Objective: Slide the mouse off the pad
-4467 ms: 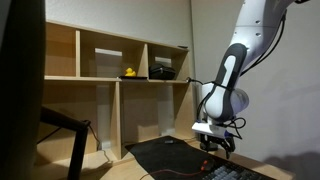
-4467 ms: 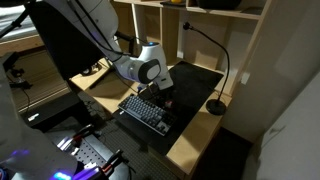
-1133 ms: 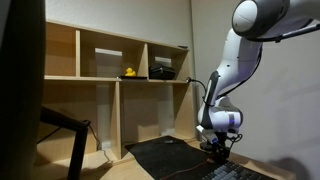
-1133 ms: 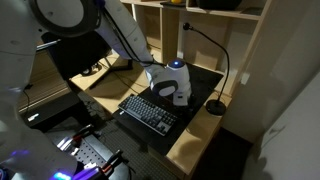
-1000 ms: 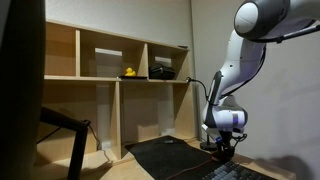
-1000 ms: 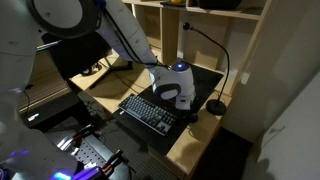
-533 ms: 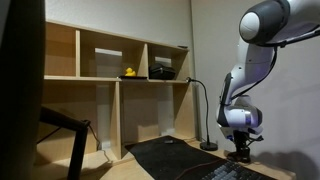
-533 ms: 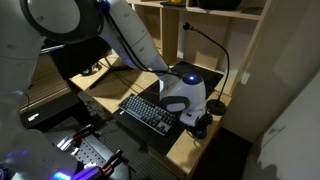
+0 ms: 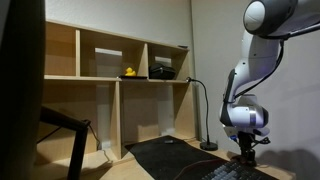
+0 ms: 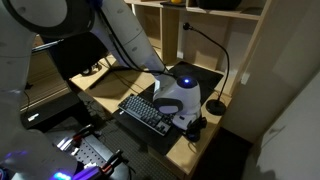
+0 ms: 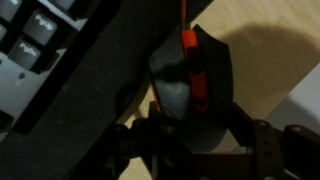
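Note:
The mouse (image 10: pixel 198 127) still overlaps the pad's edge, so I need to move it with my gripper away from the lamp's base, over the wood, and let go there.
In the wrist view the mouse (image 11: pixel 190 80), dark with an orange stripe, sits between my gripper's (image 11: pixel 200 135) two dark fingers, which close on its sides. It lies at the edge of the black pad (image 11: pixel 110 80), mostly over bare wood (image 11: pixel 275 45). In both exterior views the gripper (image 9: pixel 243 153) (image 10: pixel 192 123) is low over the desk, beyond the pad (image 9: pixel 170 155) (image 10: pixel 203 78). The wrist covers most of the mouse (image 10: pixel 198 127) there.
A dark keyboard (image 10: pixel 145 113) (image 11: pixel 30 45) lies on the pad beside the mouse. A black gooseneck lamp's base (image 10: pixel 216 106) stands close behind the gripper. Wooden shelves (image 9: pixel 120 75) hold a yellow duck (image 9: pixel 128 72). The desk's edge (image 10: pixel 185 150) is near.
The arm has carried the gripper and the mouse across the pad, past the keyboard's end, onto the wood near the lamp base. The jaws have closed on the mouse.

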Motion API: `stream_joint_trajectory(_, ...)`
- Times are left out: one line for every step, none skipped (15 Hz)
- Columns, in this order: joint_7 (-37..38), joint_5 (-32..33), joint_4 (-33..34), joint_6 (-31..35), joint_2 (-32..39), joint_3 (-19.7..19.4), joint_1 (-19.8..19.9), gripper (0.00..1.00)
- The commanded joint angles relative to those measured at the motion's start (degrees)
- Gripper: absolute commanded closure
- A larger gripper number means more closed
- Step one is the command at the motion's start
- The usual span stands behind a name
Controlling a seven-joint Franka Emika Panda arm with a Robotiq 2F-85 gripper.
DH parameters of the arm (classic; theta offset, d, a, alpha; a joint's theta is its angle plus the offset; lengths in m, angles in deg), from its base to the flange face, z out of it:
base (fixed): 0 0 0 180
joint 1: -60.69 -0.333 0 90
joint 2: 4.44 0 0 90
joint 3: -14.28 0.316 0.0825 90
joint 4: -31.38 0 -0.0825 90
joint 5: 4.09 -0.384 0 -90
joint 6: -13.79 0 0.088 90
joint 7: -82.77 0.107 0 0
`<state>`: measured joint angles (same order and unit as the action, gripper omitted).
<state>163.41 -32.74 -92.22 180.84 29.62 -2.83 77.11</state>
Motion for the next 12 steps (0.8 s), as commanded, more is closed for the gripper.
stream_joint_trajectory(0.67,0.15,-6.81,1.63,1.21,-0.33,-0.89,0.57)
stream_joint_trajectory(1.54,0.50,-7.85,2.74,1.43,-1.49,-1.70,0.57)
stream_joint_trajectory(2.22,0.65,-8.32,3.59,1.79,-2.39,-2.10,0.57)
stream_joint_trajectory(3.58,0.57,-8.21,5.26,2.92,-3.66,-2.59,0.57)
stream_joint_trajectory(5.34,0.37,-7.86,6.94,4.20,-4.83,-3.00,0.57)
stream_joint_trajectory(7.32,0.29,-7.19,7.41,5.54,-6.29,-3.38,0.57)
stream_joint_trajectory(8.80,0.15,-6.83,7.82,6.48,-7.13,-3.47,0.57)
stream_joint_trajectory(9.71,0.18,-6.71,7.26,6.70,-7.38,-3.33,0.57)
stream_joint_trajectory(10.35,0.29,-6.65,6.76,6.80,-7.44,-3.23,0.57)
stream_joint_trajectory(10.25,0.22,-6.69,6.02,6.31,-6.61,-2.58,0.57)
stream_joint_trajectory(10.21,0.16,-6.83,5.36,5.51,-5.93,-2.27,0.57)
stream_joint_trajectory(9.78,-0.13,-6.95,5.04,4.69,-4.84,-1.65,0.57)
